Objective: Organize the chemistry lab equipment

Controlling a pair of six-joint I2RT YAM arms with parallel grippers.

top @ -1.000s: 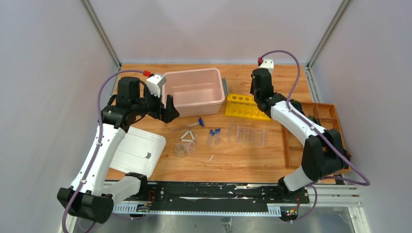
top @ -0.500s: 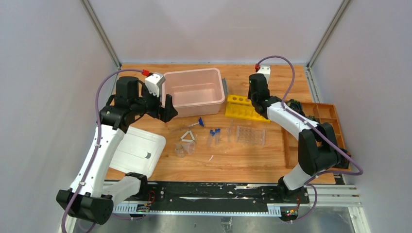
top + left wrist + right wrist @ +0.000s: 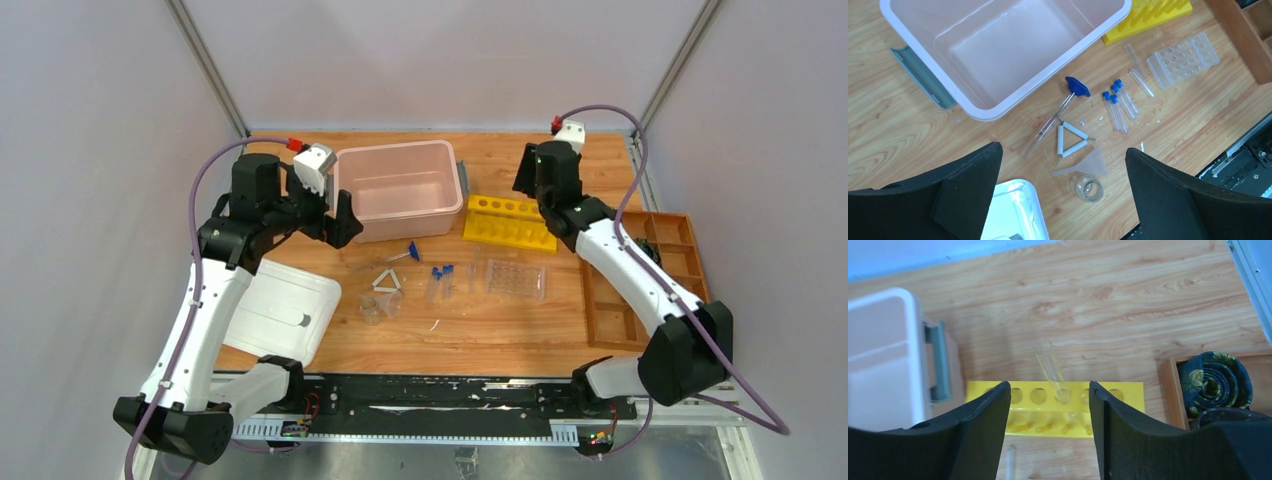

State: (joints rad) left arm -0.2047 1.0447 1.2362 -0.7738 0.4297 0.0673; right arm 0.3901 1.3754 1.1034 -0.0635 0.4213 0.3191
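Note:
Next, my right gripper comes back and down past the yellow rack (image 3: 505, 222) onto the uncapped tube nearest it, since that tube still lies loose atop the table.
A clear tube (image 3: 1052, 371) stands tilted in a hole of the yellow rack (image 3: 1128, 392), and my right gripper (image 3: 1049, 405) hangs open above it without touching. Between the arms lie the blue-capped tubes (image 3: 1115, 102), two uncapped tubes (image 3: 1140, 82), the blue-tipped rod (image 3: 1055, 117), the white triangle (image 3: 1071, 139), a clear funnel (image 3: 1088, 164), a small clear cup (image 3: 1088, 187) and the clear tube rack (image 3: 1184, 59). My left gripper (image 3: 1063, 160) hovers wide open high over them, holding nothing. From above, the left gripper (image 3: 340, 222) is beside the pink bin and the right gripper (image 3: 530, 190) is over the yellow rack (image 3: 505, 222).
An empty pink bin (image 3: 410, 222) with a grey handle sits at the back centre. A white lid (image 3: 280, 310) lies at the front left. The wooden compartment tray (image 3: 690, 240) with dark rolled items (image 3: 1215, 377) runs along the right edge.
My right gripper has opened and drawn up and to the right, leaving the clear tube standing in the yellow rack. The left arm has barely shifted.

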